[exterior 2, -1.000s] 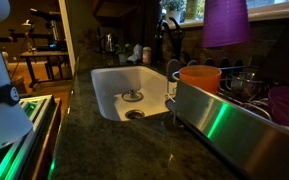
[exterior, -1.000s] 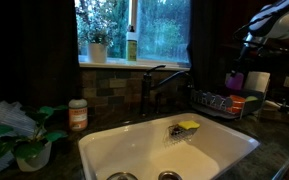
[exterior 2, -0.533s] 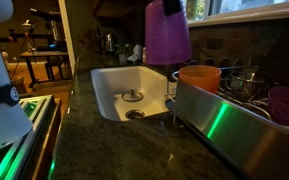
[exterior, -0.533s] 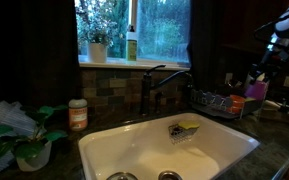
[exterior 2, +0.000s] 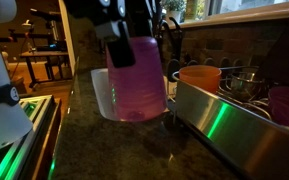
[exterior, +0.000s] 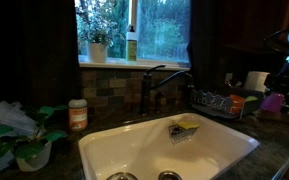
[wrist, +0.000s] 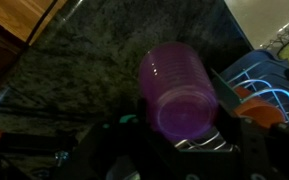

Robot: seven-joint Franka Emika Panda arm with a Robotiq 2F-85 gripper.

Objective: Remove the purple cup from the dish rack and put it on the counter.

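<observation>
My gripper moves down and away from the rack [exterior 2: 239, 120] onto the open speckled counter next to release the cup, as it still hangs above the counter beside the rack.
The purple cup [exterior 2: 136, 80] is held in my gripper [exterior 2: 124, 38], hanging low over the dark speckled counter [exterior 2: 114, 150] beside the dish rack [exterior 2: 239, 120]. In the wrist view the cup [wrist: 179, 90] fills the middle, with my gripper [wrist: 180, 135] shut around it and the rack's wires [wrist: 269, 85] to the right. In an exterior view the cup [exterior: 274, 101] and gripper [exterior: 282, 82] are at the far right, just past the rack [exterior: 219, 101].
The white sink [exterior: 169, 150] takes up the middle, with a faucet [exterior: 149, 85] behind it. An orange cup [exterior 2: 198, 78] and metal items stand in the rack. A plant [exterior: 24, 140] and a jar [exterior: 78, 115] sit beside the sink.
My gripper has carried the purple cup away from above the dish rack and lowered it toward the counter beside the rack.
</observation>
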